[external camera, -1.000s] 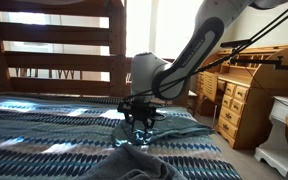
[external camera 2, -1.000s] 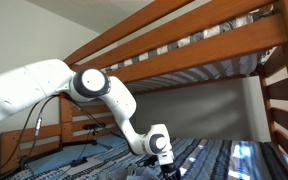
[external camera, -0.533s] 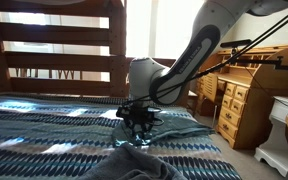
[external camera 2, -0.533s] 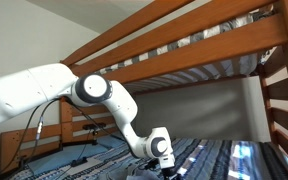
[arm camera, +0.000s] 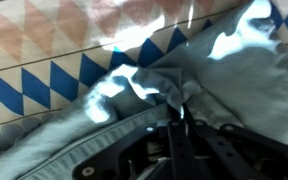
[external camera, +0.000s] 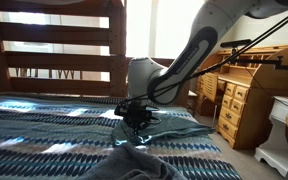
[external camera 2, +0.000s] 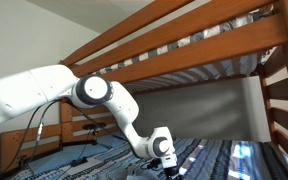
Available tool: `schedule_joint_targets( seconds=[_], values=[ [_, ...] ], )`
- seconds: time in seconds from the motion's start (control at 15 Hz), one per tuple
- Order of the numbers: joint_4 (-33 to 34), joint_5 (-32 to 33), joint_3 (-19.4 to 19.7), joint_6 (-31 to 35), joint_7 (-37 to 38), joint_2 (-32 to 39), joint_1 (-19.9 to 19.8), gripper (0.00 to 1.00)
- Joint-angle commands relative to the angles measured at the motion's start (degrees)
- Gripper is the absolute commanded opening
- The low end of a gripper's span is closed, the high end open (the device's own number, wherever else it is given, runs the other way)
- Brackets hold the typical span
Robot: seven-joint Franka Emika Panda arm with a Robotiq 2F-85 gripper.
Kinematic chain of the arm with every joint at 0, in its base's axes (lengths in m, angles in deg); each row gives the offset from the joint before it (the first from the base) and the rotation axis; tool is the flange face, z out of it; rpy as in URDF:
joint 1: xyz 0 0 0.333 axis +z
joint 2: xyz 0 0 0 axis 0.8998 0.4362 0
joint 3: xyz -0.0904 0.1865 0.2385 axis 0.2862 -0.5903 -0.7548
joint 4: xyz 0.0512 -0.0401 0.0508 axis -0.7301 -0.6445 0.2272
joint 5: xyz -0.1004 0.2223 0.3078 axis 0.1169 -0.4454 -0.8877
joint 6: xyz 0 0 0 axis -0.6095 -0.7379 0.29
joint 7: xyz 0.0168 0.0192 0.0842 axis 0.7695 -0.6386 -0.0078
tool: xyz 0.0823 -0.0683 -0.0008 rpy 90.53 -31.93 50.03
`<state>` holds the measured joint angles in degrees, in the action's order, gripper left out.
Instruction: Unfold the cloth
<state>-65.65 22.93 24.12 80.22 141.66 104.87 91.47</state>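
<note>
My gripper lifts the bunched corner of cloth next, carries it outward toward the wooden bunk rails and releases it over the bedspread's edge, since the cloth lies rumpled.
The cloth (arm camera: 239, 80) is plain muted teal fabric lying rumpled on the striped blue-and-white bedspread (arm camera: 44, 55). In the wrist view my gripper (arm camera: 180, 120) has its two dark fingers pressed together on a raised fold of the cloth. In an exterior view the gripper (external camera: 136, 122) points down onto the cloth (external camera: 169, 127) near the bed's edge. From the opposite side the gripper (external camera 2: 167, 166) sits low against the bed, and the fingertips are hidden at the frame's bottom.
A duller grey fabric mound (external camera: 134, 166) lies in the foreground. Wooden bunk rails (external camera: 54, 45) stand behind the bed and the upper bunk (external camera 2: 204, 50) hangs overhead. A wooden dresser (external camera: 246, 100) and white furniture (external camera: 284, 135) stand beside the bed.
The jaws have closed from partly open onto a fold of the cloth. The arm has barely shifted, settling slightly lower.
</note>
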Motion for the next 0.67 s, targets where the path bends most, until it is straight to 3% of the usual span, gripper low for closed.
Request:
schedule_joint_targets(
  seconds=[0.0,0.4,0.6],
  values=[
    [-0.15,-3.22,-0.04,0.41,-2.48,-2.11,-2.89,0.01],
    [-0.67,-6.67,1.68,2.38,-1.99,-6.10,-8.68,0.01],
    [-0.63,-7.39,4.51,2.50,0.59,-7.65,-9.26,0.01]
  ],
)
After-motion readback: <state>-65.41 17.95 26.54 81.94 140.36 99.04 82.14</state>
